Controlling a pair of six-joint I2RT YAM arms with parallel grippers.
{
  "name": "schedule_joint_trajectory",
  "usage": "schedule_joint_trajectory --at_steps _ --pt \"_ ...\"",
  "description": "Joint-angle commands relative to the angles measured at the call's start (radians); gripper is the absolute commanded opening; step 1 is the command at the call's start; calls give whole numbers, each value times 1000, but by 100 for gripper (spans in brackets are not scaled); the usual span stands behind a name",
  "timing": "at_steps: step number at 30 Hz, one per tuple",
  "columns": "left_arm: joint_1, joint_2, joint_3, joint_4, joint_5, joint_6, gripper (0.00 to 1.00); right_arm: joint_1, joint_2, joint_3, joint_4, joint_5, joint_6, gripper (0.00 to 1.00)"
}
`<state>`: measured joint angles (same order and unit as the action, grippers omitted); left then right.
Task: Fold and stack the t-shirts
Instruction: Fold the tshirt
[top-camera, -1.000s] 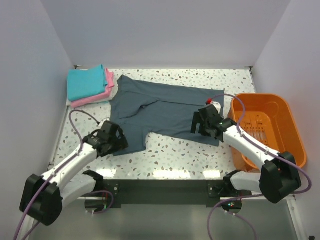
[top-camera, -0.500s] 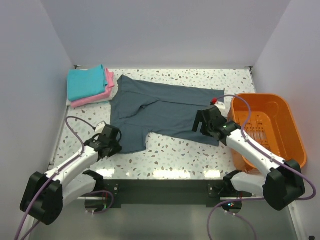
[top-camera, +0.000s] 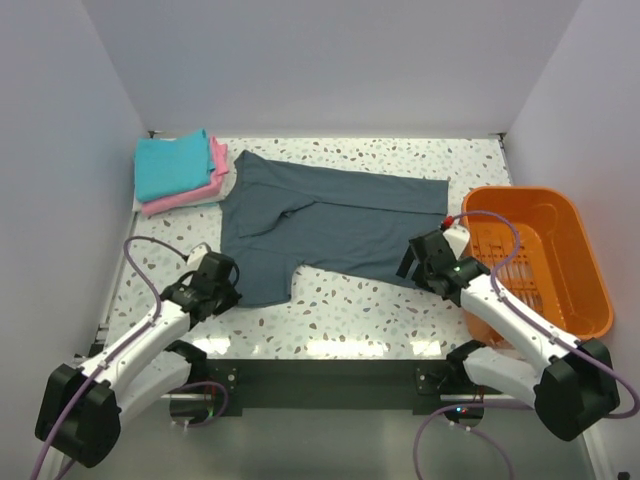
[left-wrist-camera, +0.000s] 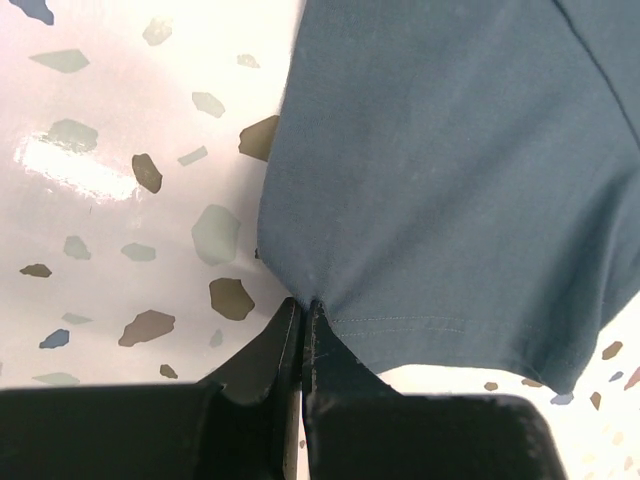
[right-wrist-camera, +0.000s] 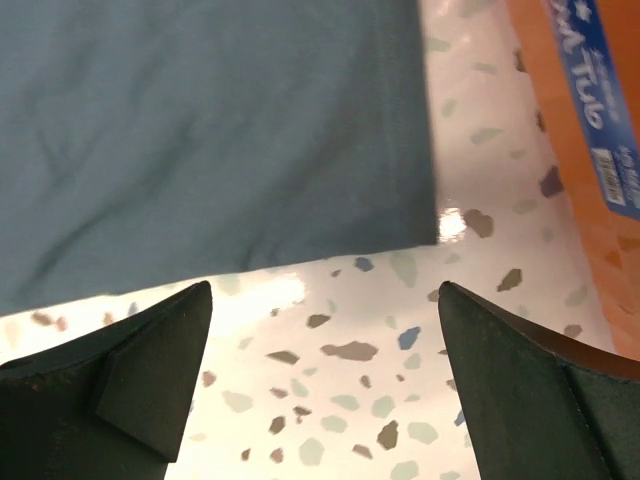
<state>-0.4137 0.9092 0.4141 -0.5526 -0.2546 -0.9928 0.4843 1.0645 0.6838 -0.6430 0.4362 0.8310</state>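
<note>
My right gripper needs to go down next with a slight turn onto the shirt's near corner by the orange bin, since my open fingers are still short of the shirt's hem.
A dark slate blue-grey t-shirt (top-camera: 330, 220) lies spread flat across the table. My left gripper (top-camera: 226, 291) is at its near left hem corner. In the left wrist view its jaws are pressed together (left-wrist-camera: 303, 306) with the puckered edge of the slate cloth (left-wrist-camera: 440, 170) pinched at their tips. My right gripper (top-camera: 420, 262) stands wide open just off the shirt's near right corner (right-wrist-camera: 400, 215). Its fingertips (right-wrist-camera: 190, 300) hover over bare table, holding nothing. A folded turquoise t-shirt (top-camera: 168, 165) rests on a folded pink t-shirt (top-camera: 216, 172) at the back left.
An orange plastic bin (top-camera: 560, 300) stands at the right edge, close beside my right arm; its wall (right-wrist-camera: 590, 110) shows in the right wrist view. The speckled white table (top-camera: 350, 310) shows between the shirt's hem and the arm bases. Walls enclose the back and sides.
My left gripper has shut on the slate shirt's near left hem corner. My right gripper, still open, has drawn back toward the near right, off the shirt's edge.
</note>
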Motion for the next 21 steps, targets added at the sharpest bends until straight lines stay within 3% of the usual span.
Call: schedule_joint_trajectory --at_steps 1,8,14,21 --pt "-4 -35 22 -37 -29 11 0 4 -31 -68 3 100 118 98" --pt "-4 -47 40 -63 -60 29 0 2 2 -145 71 205 243 91" --pt "-5 -55 40 -56 -58 34 0 2 86 -182 198 199 260 78" --pt "-4 -61 52 -58 -46 34 0 4 163 -207 278 185 264 69"
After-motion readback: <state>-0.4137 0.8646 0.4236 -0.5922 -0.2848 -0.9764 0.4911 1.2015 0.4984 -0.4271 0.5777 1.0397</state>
